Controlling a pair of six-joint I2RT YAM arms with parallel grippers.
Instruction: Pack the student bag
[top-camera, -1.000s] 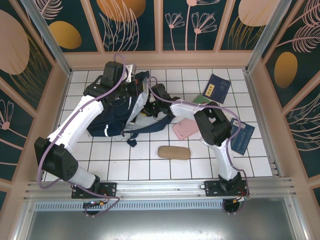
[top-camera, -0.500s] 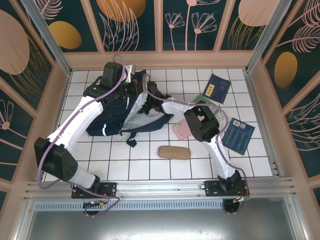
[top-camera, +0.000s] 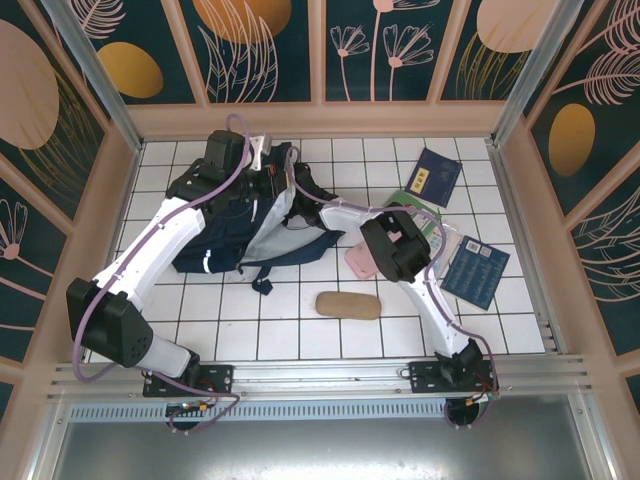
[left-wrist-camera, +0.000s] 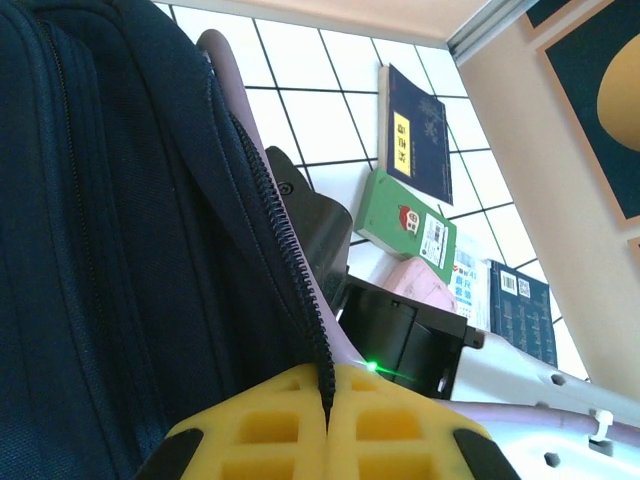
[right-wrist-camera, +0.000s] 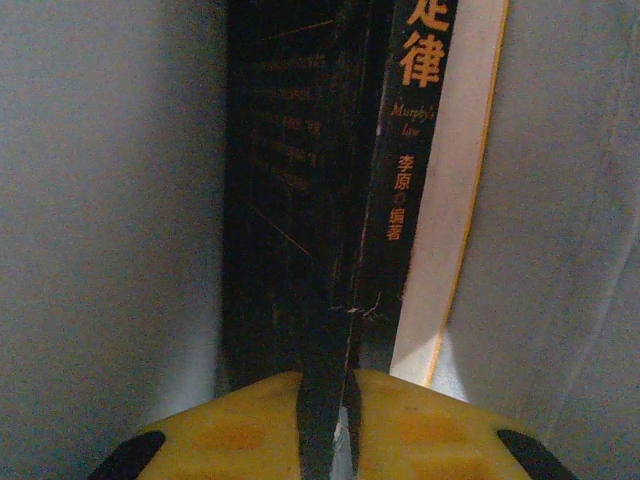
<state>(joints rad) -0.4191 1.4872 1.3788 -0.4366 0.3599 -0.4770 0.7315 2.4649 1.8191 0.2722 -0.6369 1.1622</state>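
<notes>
The black book already stands inside the bag, so my left gripper will next move over the bag's opening (top-camera: 284, 236), toward the pink case, and let go of the bag's zipper edge.
The student bag (top-camera: 225, 230), dark navy with a pale grey lining, lies at the table's back left with its mouth held up. My left gripper (top-camera: 266, 165) is shut on the bag's zipper edge (left-wrist-camera: 290, 260), pinched between the yellow fingers (left-wrist-camera: 250, 425). My right gripper (top-camera: 300, 195) reaches into the bag's mouth. In the right wrist view a black book (right-wrist-camera: 320, 180) with orange lettering stands on edge between its yellow fingers (right-wrist-camera: 440, 425), grey lining (right-wrist-camera: 100, 200) on both sides. The jaws hold the book's edge, with a thin pale sliver beside it.
Right of the bag lie a dark blue book (top-camera: 438, 175), a green book (top-camera: 410, 203), a pink case (top-camera: 360, 262) and another blue book (top-camera: 478, 270). A tan pouch (top-camera: 348, 305) rests in front. Wooden walls ring the tiled table.
My right arm has swung left and pushed the black book deeper into the bag's mouth. The left gripper has kept hold of the zipper edge and barely moved.
</notes>
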